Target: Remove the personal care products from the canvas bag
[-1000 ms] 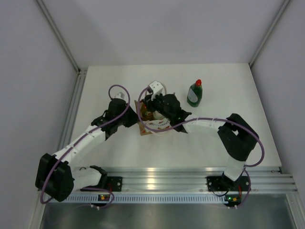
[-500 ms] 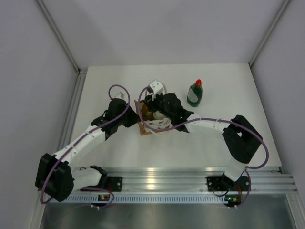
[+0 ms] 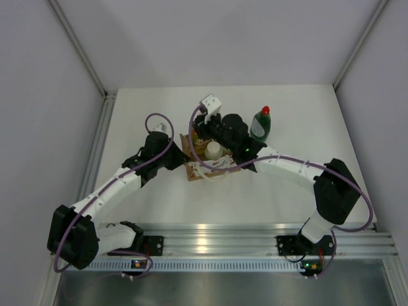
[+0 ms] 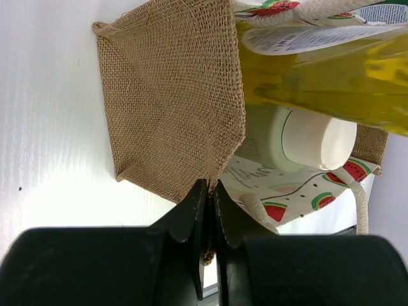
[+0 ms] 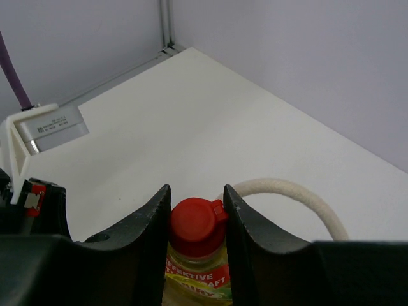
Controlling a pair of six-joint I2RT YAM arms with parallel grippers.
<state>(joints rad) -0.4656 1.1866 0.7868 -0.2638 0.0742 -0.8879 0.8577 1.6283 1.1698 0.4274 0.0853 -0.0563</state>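
The right gripper carries the yellow bottle [image 5: 194, 280] past the dark green one next and brings it down to release on the bare tabletop beyond, since that spot stands empty.
The canvas bag [image 3: 205, 167] lies mid-table; its burlap side [image 4: 172, 95] and watermelon-print panel [image 4: 299, 191] show in the left wrist view. My left gripper [image 4: 209, 191] is shut on the bag's burlap edge, on the bag's left side [image 3: 182, 157]. My right gripper [image 5: 196, 213] is shut on the red cap of the yellow bottle [image 5: 194, 280], held over the bag [image 3: 205, 135]; its body [image 4: 319, 70] crosses above the opening. The pale cylinder's white cap [image 3: 213, 150] shows inside the bag [image 4: 312, 137]. The dark green bottle [image 3: 260, 124] stands on the table. The cream pump bottle is hidden.
A cream rope handle [image 5: 290, 191] loops just right of my right fingers. White table [image 3: 153, 108] with grey walls on three sides and a metal rail [image 3: 255, 233] at the near edge. The green bottle stands close to the right arm's wrist.
My right gripper has moved up and toward the back with the yellow bottle, uncovering the white cap in the bag. The left gripper has stayed on the bag's edge.
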